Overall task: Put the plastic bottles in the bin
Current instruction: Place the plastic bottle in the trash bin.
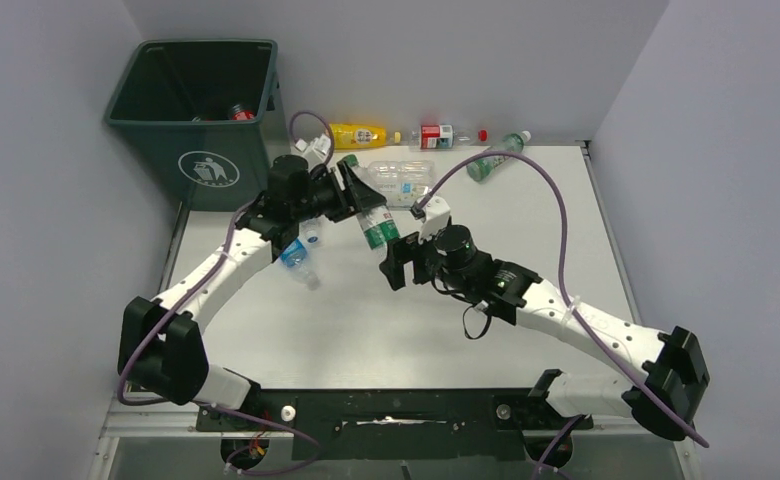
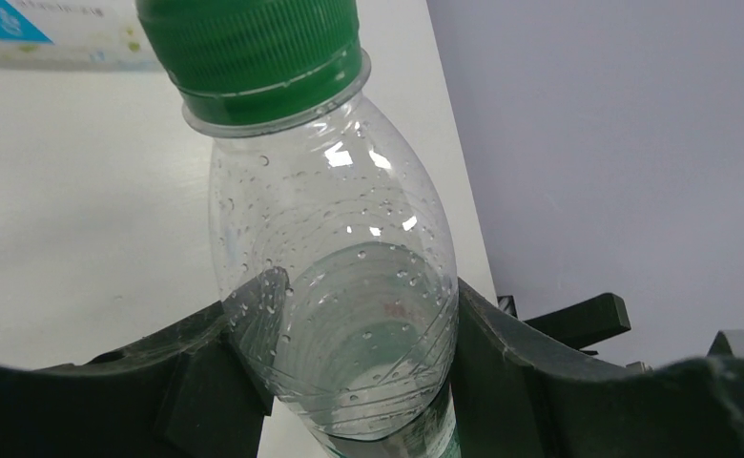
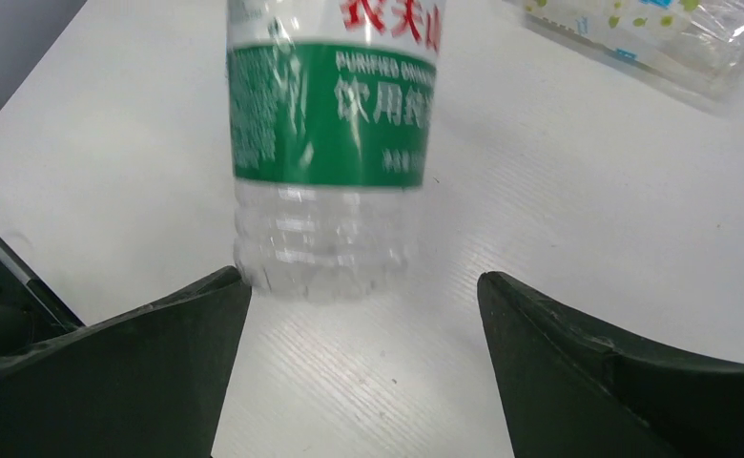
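The left gripper lifts the clear bottle outward next, toward the left in the top view, and then over the open top of the bin (image 1: 196, 110).
My left gripper (image 1: 358, 198) is shut on a clear plastic bottle (image 1: 378, 228) with a green label, held above the table's middle. In the left wrist view both fingers press the bottle (image 2: 335, 277) below its green cap, and my left gripper (image 2: 354, 320) is wrapped round its body. My right gripper (image 1: 396, 262) stands open just below that bottle's base. In the right wrist view the bottle (image 3: 335, 124) hangs just past the spread fingers of my right gripper (image 3: 363, 286), its base at the left fingertip. The dark green bin (image 1: 196, 110) stands at the far left, with something red inside.
Along the back edge lie a yellow bottle (image 1: 358, 134), a red-labelled bottle (image 1: 436, 136) and a green-labelled bottle (image 1: 496, 157). Two clear bottles lie side by side behind the grippers. A blue-labelled bottle (image 1: 296, 258) lies under my left forearm. Grey walls close in both sides.
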You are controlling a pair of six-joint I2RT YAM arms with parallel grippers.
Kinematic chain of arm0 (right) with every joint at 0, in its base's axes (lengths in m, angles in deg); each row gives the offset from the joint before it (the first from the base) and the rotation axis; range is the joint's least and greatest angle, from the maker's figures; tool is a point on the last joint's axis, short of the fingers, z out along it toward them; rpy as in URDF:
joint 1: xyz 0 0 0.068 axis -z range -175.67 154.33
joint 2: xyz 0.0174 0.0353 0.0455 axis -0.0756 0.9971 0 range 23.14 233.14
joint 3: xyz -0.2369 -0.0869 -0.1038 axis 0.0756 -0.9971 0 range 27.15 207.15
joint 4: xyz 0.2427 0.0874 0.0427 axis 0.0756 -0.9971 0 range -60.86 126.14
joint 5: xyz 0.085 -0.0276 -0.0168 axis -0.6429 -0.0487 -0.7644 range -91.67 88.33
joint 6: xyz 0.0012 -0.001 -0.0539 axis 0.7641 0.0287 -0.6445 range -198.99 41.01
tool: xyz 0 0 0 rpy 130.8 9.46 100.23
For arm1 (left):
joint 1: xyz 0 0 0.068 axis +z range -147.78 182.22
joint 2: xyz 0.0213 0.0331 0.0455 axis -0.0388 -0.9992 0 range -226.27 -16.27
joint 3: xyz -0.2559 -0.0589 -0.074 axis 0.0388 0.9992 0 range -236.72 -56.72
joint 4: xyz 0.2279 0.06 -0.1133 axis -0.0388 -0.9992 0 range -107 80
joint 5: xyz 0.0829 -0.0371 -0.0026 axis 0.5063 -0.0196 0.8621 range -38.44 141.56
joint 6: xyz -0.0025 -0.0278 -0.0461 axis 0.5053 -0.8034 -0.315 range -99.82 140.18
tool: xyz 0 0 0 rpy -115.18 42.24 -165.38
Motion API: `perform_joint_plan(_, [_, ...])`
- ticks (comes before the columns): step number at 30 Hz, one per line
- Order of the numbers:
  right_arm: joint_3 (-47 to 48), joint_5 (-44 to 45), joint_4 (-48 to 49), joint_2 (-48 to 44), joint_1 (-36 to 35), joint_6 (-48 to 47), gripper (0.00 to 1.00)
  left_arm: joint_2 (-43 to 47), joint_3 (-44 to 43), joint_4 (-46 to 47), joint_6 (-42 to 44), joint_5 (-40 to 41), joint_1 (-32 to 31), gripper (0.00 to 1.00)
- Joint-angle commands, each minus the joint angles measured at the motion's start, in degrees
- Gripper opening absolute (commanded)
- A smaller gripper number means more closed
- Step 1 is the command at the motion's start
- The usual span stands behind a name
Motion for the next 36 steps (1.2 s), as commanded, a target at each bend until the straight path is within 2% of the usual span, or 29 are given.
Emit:
perform_joint_plan(1, [1.77, 3.87, -1.59, -5.44, -0.21, 0.63, 0.94, 0.14, -8.36, -2.85, 4.64, -1.54, 4.40, 0.48])
perform_joint_plan(10, [0.86, 5.05, -4.77, -9.30, -0.21, 2.18, 0.97, -3.50, -25.88, -9.83, 9.39, -5.86, 14.96, 0.48])
perform_joint_plan(17, [-1.55, 4.20, -4.71, -9.37, -0.34, 4.09, 0.98, -7.95, -37.73, -6.83, 6.50, -11.11, 27.73, 0.49])
perform_joint_plan(24, [-2.56, 3.65, -5.38, -8.29, -0.66, 5.27, 0.98, -15.78, -49.93, -1.22, 2.29, -12.84, 38.32, 0.49])
perform_joint_plan(30, [-3.23, 2.98, -5.44, -7.36, -1.07, 6.28, 0.98, -22.99, -58.68, 0.25, 1.81, -11.64, 41.43, 0.50])
perform_joint_plan(36, [-3.52, 2.87, -5.69, -6.93, -1.33, 6.81, 0.98, -29.07, -65.69, -7.03, 8.44, -5.49, 41.49, 0.58])
